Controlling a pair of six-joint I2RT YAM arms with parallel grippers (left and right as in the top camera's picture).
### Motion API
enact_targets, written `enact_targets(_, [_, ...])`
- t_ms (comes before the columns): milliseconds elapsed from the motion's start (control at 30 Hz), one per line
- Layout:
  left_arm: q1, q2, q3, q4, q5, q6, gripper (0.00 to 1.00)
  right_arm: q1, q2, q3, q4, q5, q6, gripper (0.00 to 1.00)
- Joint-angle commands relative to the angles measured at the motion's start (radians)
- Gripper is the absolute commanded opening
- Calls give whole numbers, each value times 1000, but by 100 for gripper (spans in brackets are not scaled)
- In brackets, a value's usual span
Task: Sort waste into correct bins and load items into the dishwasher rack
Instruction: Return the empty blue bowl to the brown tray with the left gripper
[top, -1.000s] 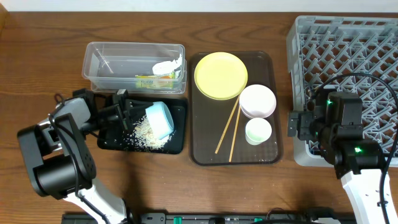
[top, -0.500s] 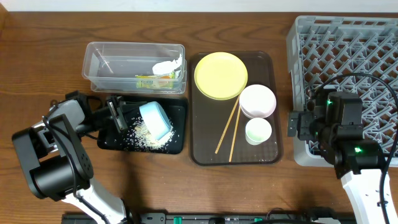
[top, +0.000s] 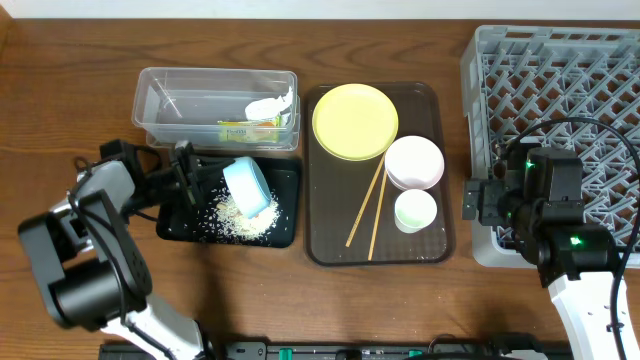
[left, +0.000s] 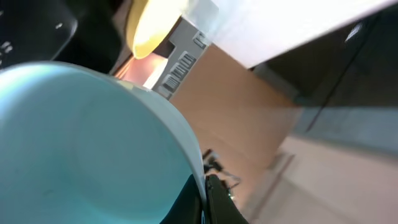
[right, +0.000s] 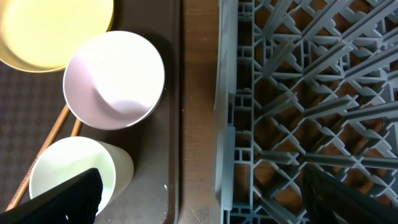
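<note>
The rice is in the black tray, so my left gripper will next turn the bowl upright, move it over the brown tray (top: 330, 252) and lower it beside the chopsticks.
My left gripper (top: 196, 172) is shut on the rim of the light blue bowl (top: 247, 187) and holds it tilted on its side above the black tray (top: 287, 234), where loose white rice (top: 238, 221) lies. The bowl's inside fills the lower left of the left wrist view (left: 87, 143). The clear tub (top: 150, 98) holds the printed wrapper (top: 243, 130) and a white scrap (top: 268, 104). The yellow plate (top: 355, 121), pink bowl (top: 414, 162), white cup (top: 415, 210) and chopsticks (top: 366, 207) lie on the brown tray (top: 330, 252). My right gripper (top: 470, 200) is open between that tray and the grey rack (top: 560, 70).
The right wrist view shows the pink bowl (right: 114, 79), the white cup (right: 78, 174), the plate's edge (right: 50, 31) and the rack's lattice (right: 298, 93), with a strip of bare wood between tray and rack. A cable runs over the rack.
My left gripper has drawn back to the left and up a little with the blue bowl, which stays tilted over the rice. The right arm has not moved.
</note>
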Motion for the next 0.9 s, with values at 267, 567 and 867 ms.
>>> enact_targets(267, [-352, -355, 50, 236, -531, 84, 6, 8, -2, 20, -2, -8, -1, 99])
enact_targets(567, [-814, -340, 50, 406, -1212, 113, 6, 8, -2, 20, -2, -8, -1, 99])
enact_targets(867, [-1040, -150, 50, 501, -1360, 130, 6, 8, -2, 20, -2, -8, -1, 99])
